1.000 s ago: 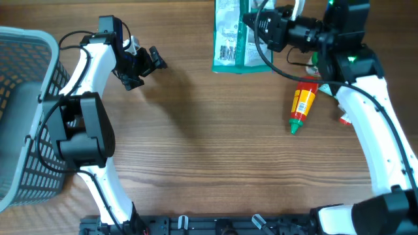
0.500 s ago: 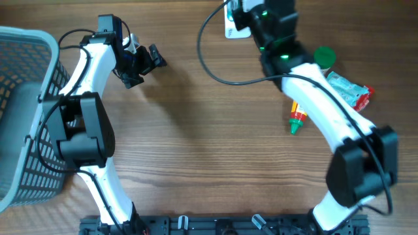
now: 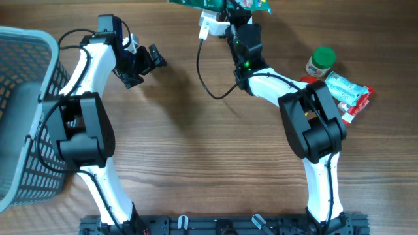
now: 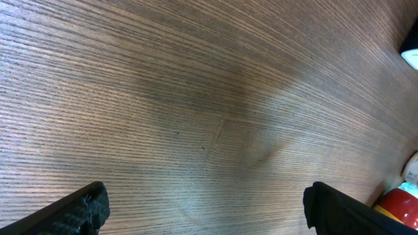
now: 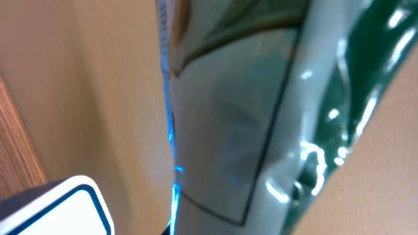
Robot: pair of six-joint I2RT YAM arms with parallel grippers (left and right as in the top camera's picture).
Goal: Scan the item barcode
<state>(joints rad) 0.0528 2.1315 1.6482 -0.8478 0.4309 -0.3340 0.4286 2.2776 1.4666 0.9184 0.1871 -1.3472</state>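
My right gripper holds the green packet and should swing back and down to release it over the teal one, which is to its right in the overhead view.
The item is a green and white packet (image 3: pixel 222 4), held up at the far edge of the table with my right gripper (image 3: pixel 234 14) shut on it. In the right wrist view the packet (image 5: pixel 248 117) fills the frame, blurred, with a thin blue line of light down its white panel. No barcode can be made out, and the fingers are hidden there. My left gripper (image 3: pixel 145 68) hangs open over bare wood at the back left. Its two black fingertips (image 4: pixel 85 209) stand far apart with nothing between them.
A grey mesh basket (image 3: pixel 19 117) stands at the left edge. A green-lidded jar (image 3: pixel 321 62) and a teal and red packet (image 3: pixel 346 91) lie at the right. A white device with a blue rim (image 5: pixel 59 209) shows at the lower left of the right wrist view.
My right arm has swung the green packet from the back centre a little farther back and down to the far edge. The left arm has not moved.
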